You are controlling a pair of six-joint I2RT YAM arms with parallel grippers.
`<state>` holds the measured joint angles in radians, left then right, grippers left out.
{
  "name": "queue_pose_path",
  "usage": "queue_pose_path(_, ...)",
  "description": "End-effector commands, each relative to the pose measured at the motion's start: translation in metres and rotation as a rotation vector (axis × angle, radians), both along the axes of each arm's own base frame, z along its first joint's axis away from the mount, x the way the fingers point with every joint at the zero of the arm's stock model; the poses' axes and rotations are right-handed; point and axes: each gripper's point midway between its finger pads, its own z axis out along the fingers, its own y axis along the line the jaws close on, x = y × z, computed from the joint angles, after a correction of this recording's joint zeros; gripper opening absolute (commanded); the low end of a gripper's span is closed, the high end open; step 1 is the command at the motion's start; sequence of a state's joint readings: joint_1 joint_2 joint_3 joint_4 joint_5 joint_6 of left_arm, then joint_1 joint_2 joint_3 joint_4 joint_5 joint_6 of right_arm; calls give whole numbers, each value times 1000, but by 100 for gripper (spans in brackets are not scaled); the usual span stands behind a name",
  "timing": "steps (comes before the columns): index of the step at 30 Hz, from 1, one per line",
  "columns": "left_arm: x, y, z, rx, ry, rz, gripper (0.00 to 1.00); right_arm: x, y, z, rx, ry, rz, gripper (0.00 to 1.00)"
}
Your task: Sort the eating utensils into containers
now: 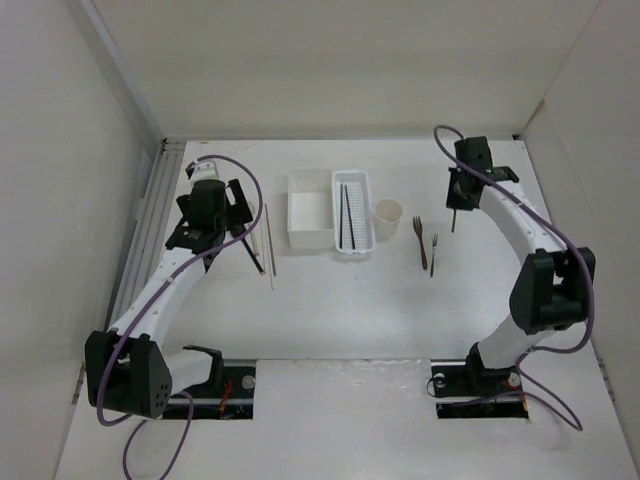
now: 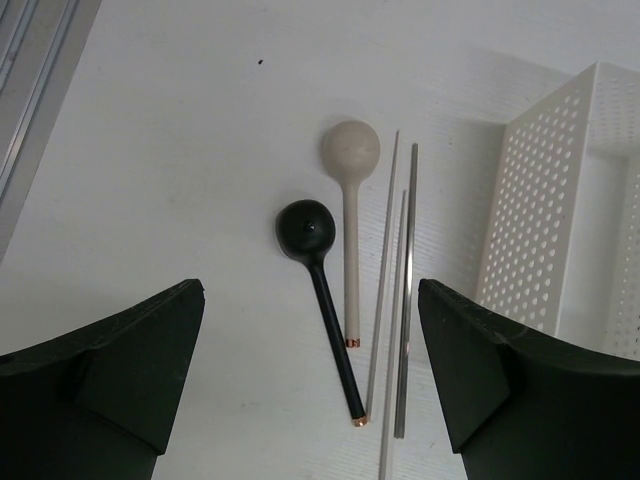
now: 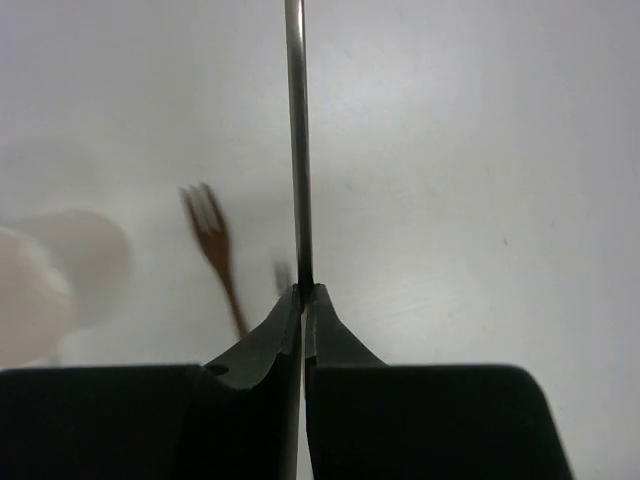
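The robot's right gripper will next move toward the left in the top view, past the cream cup and down over the perforated tray [image 1: 365, 245], where matching dark chopsticks already lie.
My right gripper [image 3: 303, 290] is shut on a thin dark chopstick [image 3: 294, 130] that sticks straight out past its tips. In the top view this gripper [image 1: 455, 207] hangs at the back right, above the table, with the chopstick [image 1: 453, 224] pointing down. Two small forks [image 1: 420, 242] [image 1: 434, 254] lie left of it, beside the cream cup [image 1: 388, 215]. My left gripper [image 2: 310, 285] stands open over a black spoon [image 2: 322, 280], a beige spoon [image 2: 351, 190] and pale chopsticks [image 2: 385, 280]. The perforated tray [image 1: 365, 245] holds dark chopsticks [image 1: 346, 215].
A white square box [image 1: 310, 238] stands between the pale chopsticks [image 1: 268, 245] and the tray. Its perforated wall [image 2: 530, 220] shows at the right of the left wrist view. A metal rail [image 1: 150, 220] runs along the table's left edge. White walls enclose the table.
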<state>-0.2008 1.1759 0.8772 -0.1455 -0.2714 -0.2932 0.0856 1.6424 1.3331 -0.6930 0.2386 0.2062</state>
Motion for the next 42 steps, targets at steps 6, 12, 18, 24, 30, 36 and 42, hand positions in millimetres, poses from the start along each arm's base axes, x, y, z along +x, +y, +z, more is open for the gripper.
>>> queue_pose_path(6,4,2,10,-12,-47,19,86,34,165,90,197,-292,267,0)
queue_pose_path(12,1,3,13,-15,-58,19,86,54,257,58,314,-242,409,0)
queue_pose_path(18,-3,6,8,-7,-50,28,86,63,280,-7,323,-101,444,0)
queue_pose_path(24,-4,6,4,-5,-41,28,86,44,284,-37,332,-28,426,0)
queue_pose_path(30,-3,-1,5,-41,-49,11,86,43,284,-32,333,-31,426,33)
queue_pose_path(36,-3,-9,-7,-88,-37,-3,80,52,277,-4,290,-82,427,44)
queue_pose_path(42,-1,-16,-15,-102,-14,-22,77,56,264,49,286,-196,398,37)
